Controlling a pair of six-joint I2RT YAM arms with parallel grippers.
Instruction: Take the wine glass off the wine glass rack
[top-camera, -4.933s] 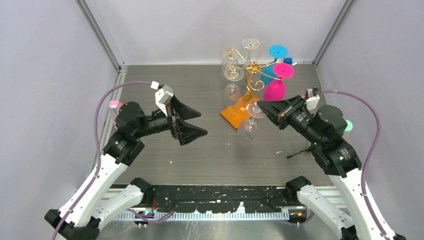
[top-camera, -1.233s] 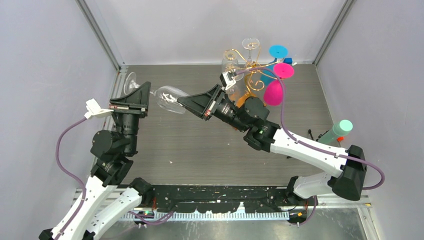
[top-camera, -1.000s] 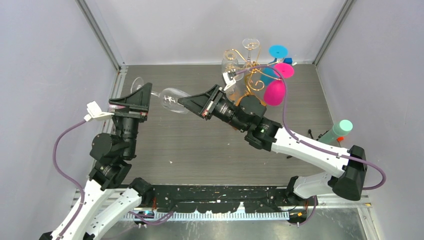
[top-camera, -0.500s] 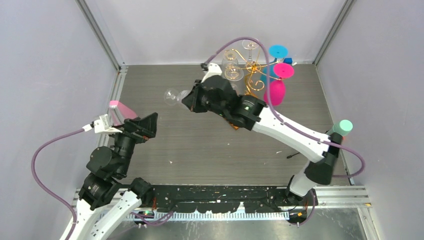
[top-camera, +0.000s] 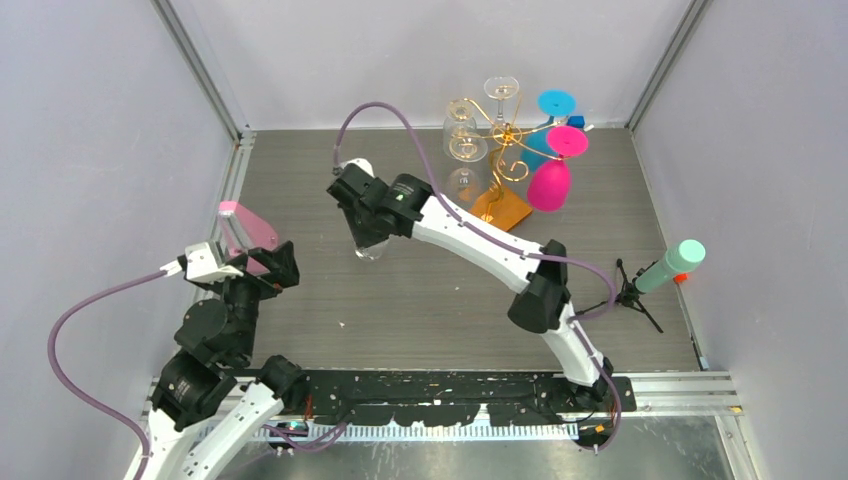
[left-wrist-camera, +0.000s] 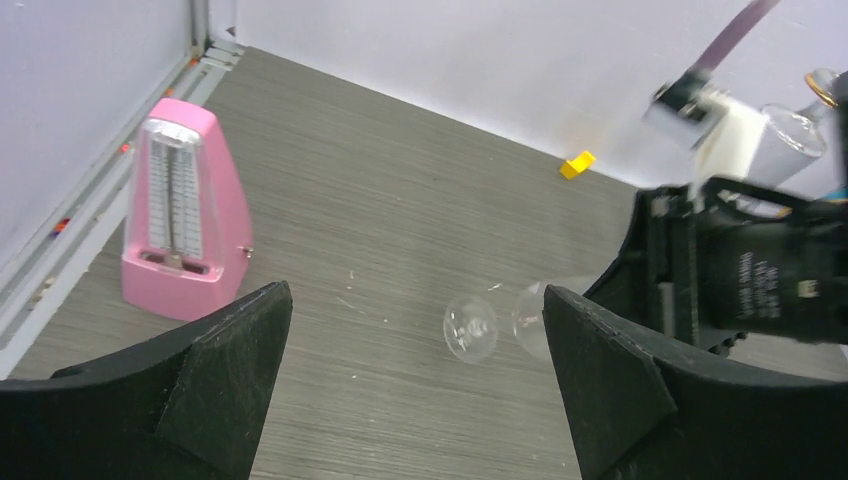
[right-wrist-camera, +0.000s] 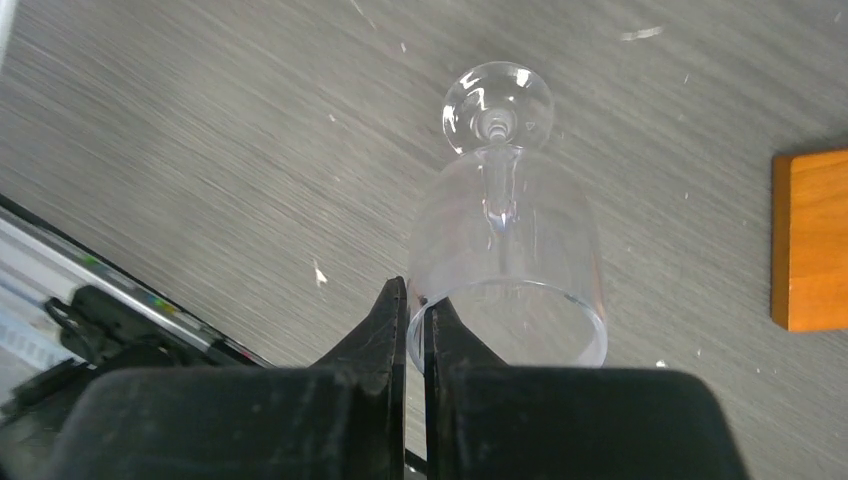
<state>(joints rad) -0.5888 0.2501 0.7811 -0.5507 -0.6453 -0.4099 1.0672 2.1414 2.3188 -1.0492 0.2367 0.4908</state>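
My right gripper will next move outward toward the orange base and go down over the bare table beside the rack, because the glass already points down foot first.
The gold wire wine glass rack stands at the back on its orange base, with clear, pink and blue glasses hanging on it. My right gripper reaches far left of the rack and is shut on the rim of a clear wine glass. In the right wrist view the gripper pinches the bowl's edge, and the glass points foot-first at the table. I cannot tell if the foot touches. My left gripper is open and empty, pulled back near left. The glass shows between its fingers, well beyond them.
A pink metronome stands by the left wall, close to my left gripper; it also shows in the left wrist view. A teal cylinder on a small black tripod stands at the right. A small yellow block lies by the back wall.
My left gripper has let go of the glass's stem and drawn back toward the near left. My right gripper has carried the glass nearer and turned it foot-down toward the table.
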